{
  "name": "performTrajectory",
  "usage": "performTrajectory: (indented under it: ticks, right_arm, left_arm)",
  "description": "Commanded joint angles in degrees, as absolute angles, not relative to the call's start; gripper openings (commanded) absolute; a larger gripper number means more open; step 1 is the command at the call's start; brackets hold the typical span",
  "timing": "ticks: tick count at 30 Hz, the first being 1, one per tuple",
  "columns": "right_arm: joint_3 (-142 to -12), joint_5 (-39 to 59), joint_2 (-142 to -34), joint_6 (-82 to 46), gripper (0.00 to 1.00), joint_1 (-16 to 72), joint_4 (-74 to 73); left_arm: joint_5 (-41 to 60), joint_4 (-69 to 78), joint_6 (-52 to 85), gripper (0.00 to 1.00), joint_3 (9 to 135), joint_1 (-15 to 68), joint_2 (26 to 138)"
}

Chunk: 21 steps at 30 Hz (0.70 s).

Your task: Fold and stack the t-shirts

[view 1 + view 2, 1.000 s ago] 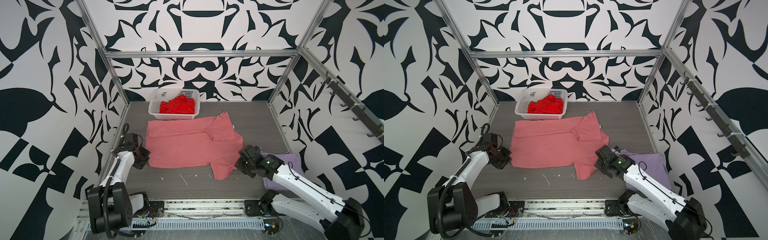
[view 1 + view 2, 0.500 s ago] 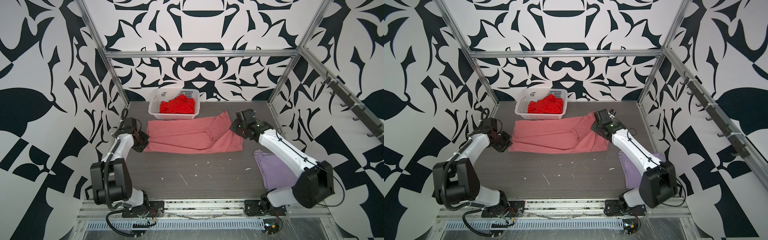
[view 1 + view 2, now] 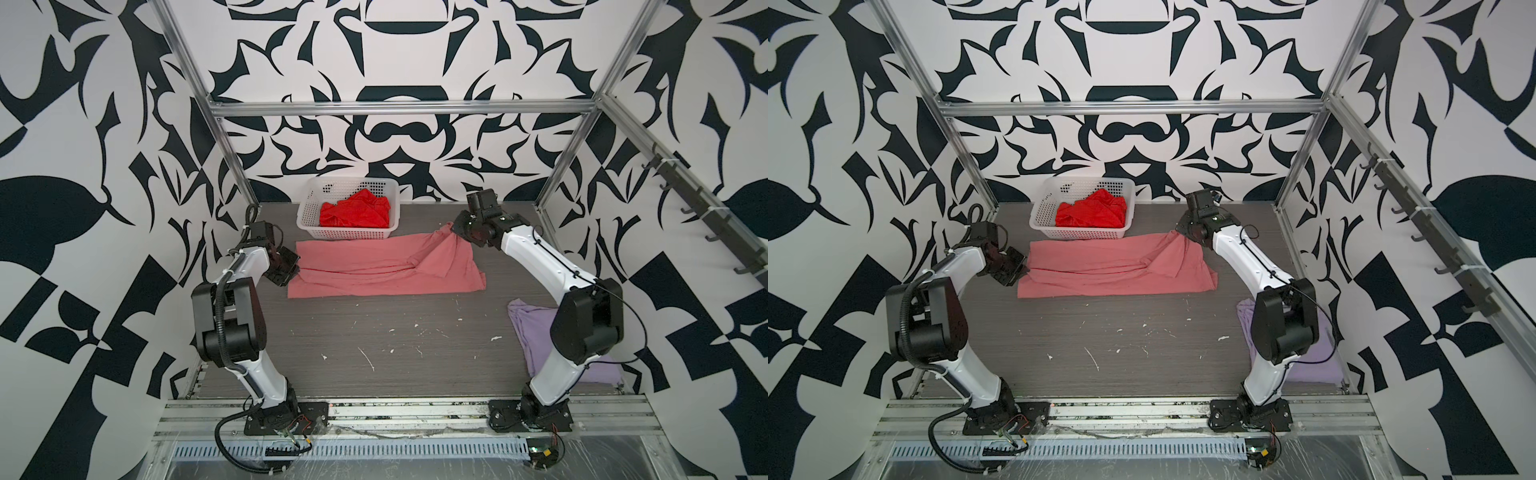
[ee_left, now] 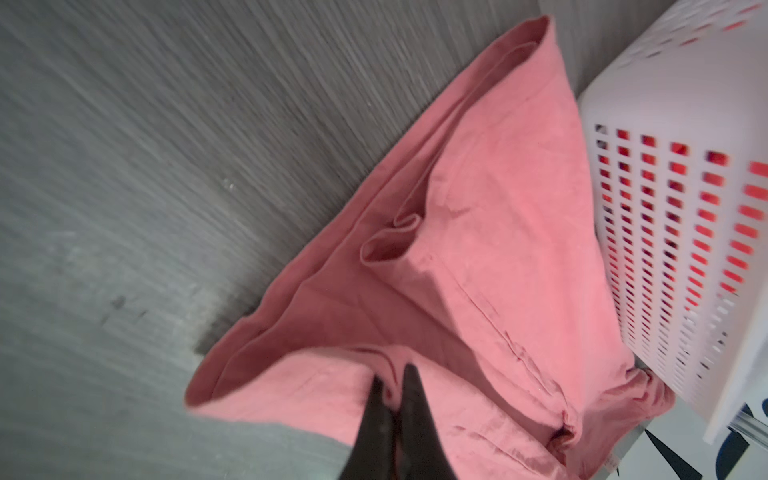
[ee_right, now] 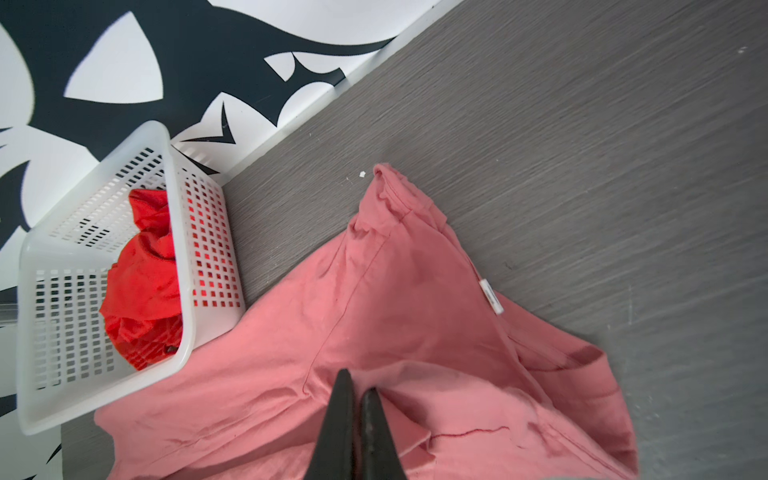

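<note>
The robot's right gripper should next move outward and down and let go of the raised fold at the pink shirt's far corner [image 3: 445, 228] [image 5: 387, 190], since that corner lies below and outward.
The salmon-pink t-shirt [image 3: 374, 266] [image 3: 1108, 266] lies doubled over as a wide band across the back of the table, just in front of the basket. My left gripper [image 3: 291, 266] [image 4: 392, 372] is shut on its left end, with cloth pinched between the jaws. My right gripper [image 3: 455, 230] [image 5: 357, 380] is shut on a raised fold at its right end. The shirt's white neck label [image 5: 490, 296] shows in the right wrist view. A pale lavender t-shirt [image 3: 528, 328] lies at the front right, partly behind the right arm. A bright red t-shirt [image 3: 355, 212] sits crumpled in the basket.
The white lattice basket [image 3: 349, 181] [image 5: 174, 208] stands against the back wall, touching the pink shirt's far edge. Small white specks [image 3: 368, 359] dot the grey table in front of the pink shirt. Metal frame posts [image 3: 232, 158] stand at the back corners.
Both grippers have carried the pink shirt's near edge to the back, folding it in half. The right arm swung from the front right to the back, still partly covering the lavender shirt.
</note>
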<state>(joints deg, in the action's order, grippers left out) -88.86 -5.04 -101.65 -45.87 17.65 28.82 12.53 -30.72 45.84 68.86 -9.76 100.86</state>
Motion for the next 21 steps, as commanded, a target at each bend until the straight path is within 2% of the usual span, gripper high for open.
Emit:
performTrajectory:
  ticks: [1, 8, 19, 21]
  right_arm:
    - [-93.81, -4.4, -103.04, -44.5, 0.0, 17.14, 27.81]
    - [-98.56, -4.29, -107.19, -44.58, 0.0, 15.92, 29.21]
    - [-98.92, -2.42, -110.75, -46.02, 0.0, 13.91, 27.42]
    - [-99.61, -1.82, -111.85, -46.33, 0.0, 13.8, 27.13]
  left_arm:
    - [13.33, -30.2, 46.89, 0.0, 70.21, -10.39, 102.55]
    - [13.34, -27.78, 48.68, 0.0, 68.92, -12.23, 102.87]
    - [16.68, -25.96, 49.4, 0.0, 72.72, -12.84, 108.45]
    - [16.95, -26.36, 49.48, 0.04, 74.13, -12.88, 109.62]
